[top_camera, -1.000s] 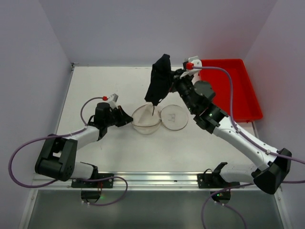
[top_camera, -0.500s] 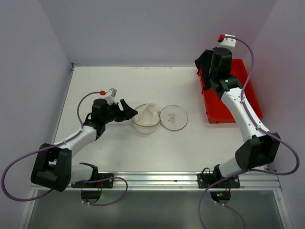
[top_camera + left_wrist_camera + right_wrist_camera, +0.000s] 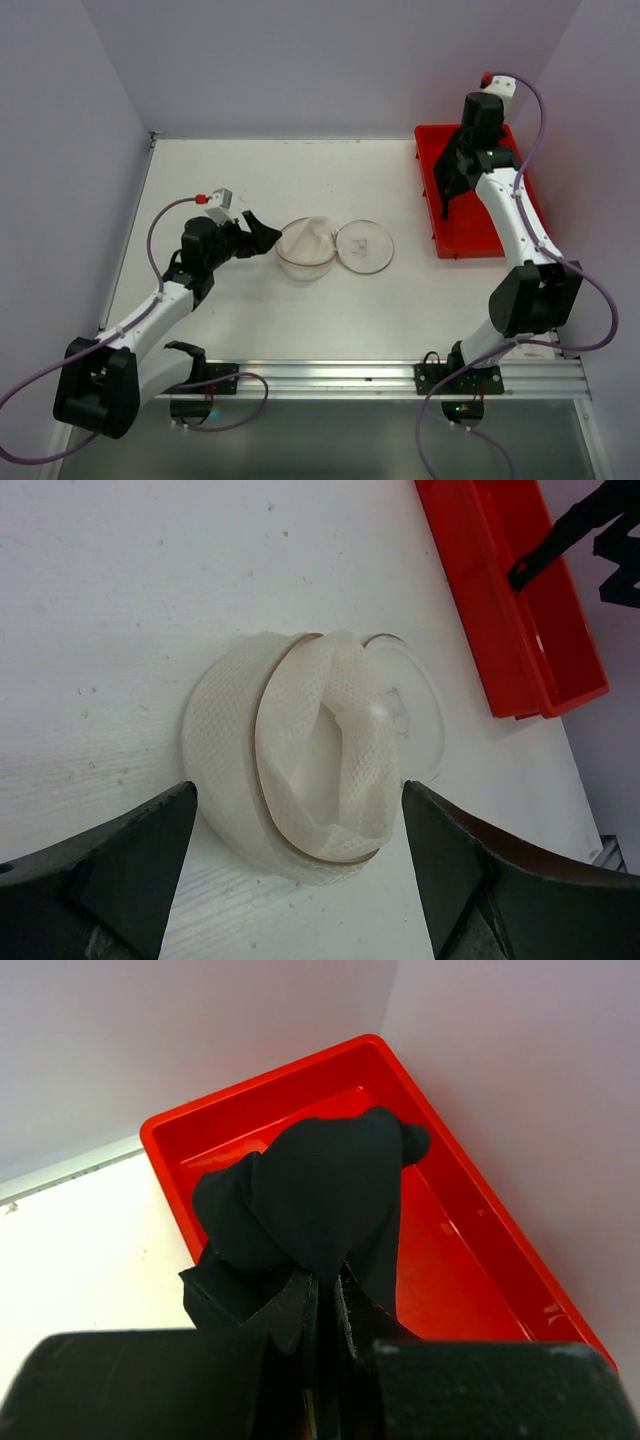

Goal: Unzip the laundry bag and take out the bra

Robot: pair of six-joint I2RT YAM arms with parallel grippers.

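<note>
The black bra still hangs over the red tray point(image 3: 470, 1260). I need to move my right gripper down toward the tray's bottom below it next and release the bra.
The cream mesh laundry bag point(image 3: 305, 247) lies open at mid-table, its mouth gaping point(image 3: 300, 770) and its round lid point(image 3: 365, 245) flat on the table at its right. My left gripper point(image 3: 262, 232) is open just left of the bag, and its fingers flank the bag point(image 3: 298, 810) without touching it. The right gripper point(image 3: 325, 1285) is shut on the black bra point(image 3: 320, 1190), which hangs bunched over the red tray point(image 3: 470, 1260). From above, the bra point(image 3: 450, 180) dangles inside the tray's left wall.
The red tray point(image 3: 495, 215) sits at the back right against the wall, its left rim point(image 3: 470, 590) facing the bag. Purple-grey walls close in the table on three sides. Cables loop from both wrists.
My left gripper has opened and drawn back from the bag's rim. The right arm has swung the bra from above the bag to over the red tray.
</note>
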